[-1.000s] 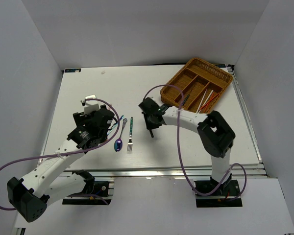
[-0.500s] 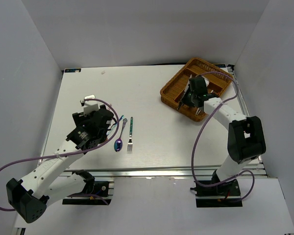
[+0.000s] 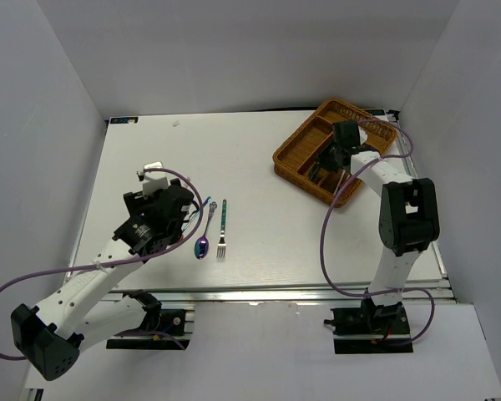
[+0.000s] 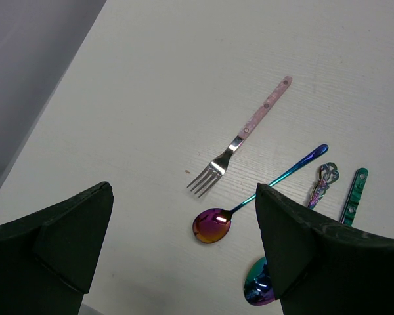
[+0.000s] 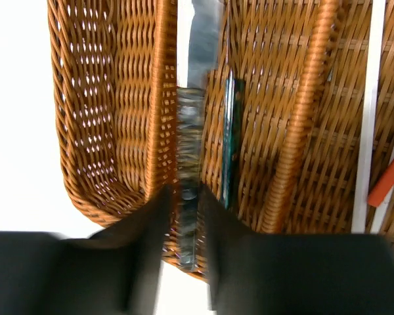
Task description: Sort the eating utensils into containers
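My left gripper is not yet above the fork's teal handle (image 3: 224,217) (image 4: 354,195), which is to its right in the top view, clear of the spoon. It needs to cross over and lower around the handle.
My right gripper (image 3: 329,161) (image 5: 187,223) is opening around a knife with a dark teal handle (image 5: 189,164). It is releasing the knife into a compartment of the brown wicker tray (image 3: 289,160) (image 5: 161,98), blade pointing along the compartments. Another teal-handled piece (image 5: 230,144) lies in the compartment beside it. A pale chopstick (image 5: 371,111) and a red-orange one (image 5: 389,180) lie further right. My left gripper (image 3: 165,219) (image 4: 184,256) is open and empty above a pink-handled fork (image 4: 240,138), an iridescent spoon (image 4: 249,200), a second spoon (image 4: 318,187) and a teal-handled fork (image 4: 353,197) (image 3: 223,227).
The tray stands at the table's back right corner, close to the right wall. The loose utensils lie left of centre near the front. White walls enclose the table on three sides.
My right arm has swung from the middle of the table back to the tray, carrying the knife. The left arm has not moved.
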Available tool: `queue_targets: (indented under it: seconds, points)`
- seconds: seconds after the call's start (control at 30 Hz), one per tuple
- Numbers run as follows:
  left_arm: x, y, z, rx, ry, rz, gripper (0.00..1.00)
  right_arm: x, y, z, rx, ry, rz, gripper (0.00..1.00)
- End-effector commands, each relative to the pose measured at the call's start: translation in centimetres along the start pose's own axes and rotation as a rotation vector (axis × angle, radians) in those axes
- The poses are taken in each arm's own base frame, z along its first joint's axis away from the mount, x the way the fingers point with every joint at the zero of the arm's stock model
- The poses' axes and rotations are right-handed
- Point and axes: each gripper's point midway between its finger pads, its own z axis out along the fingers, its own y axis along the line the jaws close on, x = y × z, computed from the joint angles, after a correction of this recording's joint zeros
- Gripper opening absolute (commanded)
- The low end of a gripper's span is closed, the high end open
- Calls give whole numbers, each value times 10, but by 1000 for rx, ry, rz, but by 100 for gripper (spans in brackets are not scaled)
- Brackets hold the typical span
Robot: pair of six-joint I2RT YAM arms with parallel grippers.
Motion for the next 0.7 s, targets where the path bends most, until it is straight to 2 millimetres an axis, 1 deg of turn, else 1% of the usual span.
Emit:
queue_targets:
  seconds: [0.0,0.03,0.07,0.1,0.17,0.23,0.27,0.3,0.33,0.37,0.4,0.43,0.47,0.53,0.57,0.6,0.63,0.67]
  points:
    - [-11,-2,-2,10,-15,-26,98,-22,18,-5,-30,-46,17,38]
    - [-11,-2,-2,10,-15,-26,98,-23,17,-4,-22,-48,8,42]
    - [-11,-3,-2,10,-13,-22,98,-25,20,-6,-27,-51,1,45]
    - [-10,-3,-1,9,-11,-18,98,-27,20,-7,-25,-53,-3,47]
    - [-10,-3,-1,8,-10,-17,98,-31,23,-13,-31,-66,-23,60]
    - [-10,-4,0,6,-9,-15,98,-32,34,-24,-67,-78,-52,61]
    - [-11,-4,-1,7,-11,-19,98,-24,44,-28,-87,-78,-117,65]
    - [-11,-3,-1,6,-12,-20,98,-24,56,-38,-106,-93,-158,65]
    - [-11,-3,-1,6,-12,-20,98,-17,60,-42,-92,-100,-205,66]
    - [-10,-3,0,5,-10,-19,98,4,74,-48,-109,-88,-307,72]
    - [-10,-4,0,6,-9,-16,98,11,79,-54,-109,-91,-350,74]
    - [-9,-4,1,7,-6,-14,98,19,78,-57,-78,-104,-396,81]
    - [-8,-5,2,5,-1,-11,98,41,89,-64,-99,-91,-473,89]
    - [-6,-8,3,13,6,-7,98,62,91,-70,-103,-78,-525,89]
    - [-5,-10,3,23,14,-6,98,80,94,-76,-107,-55,-558,89]
    - [-1,-21,5,72,33,-3,98,84,94,-83,-109,-54,-546,89]
    - [3,-31,6,118,51,7,98,97,84,-82,-103,-23,-548,89]
    - [9,-41,6,164,77,16,98,102,83,-85,-123,-7,-529,89]
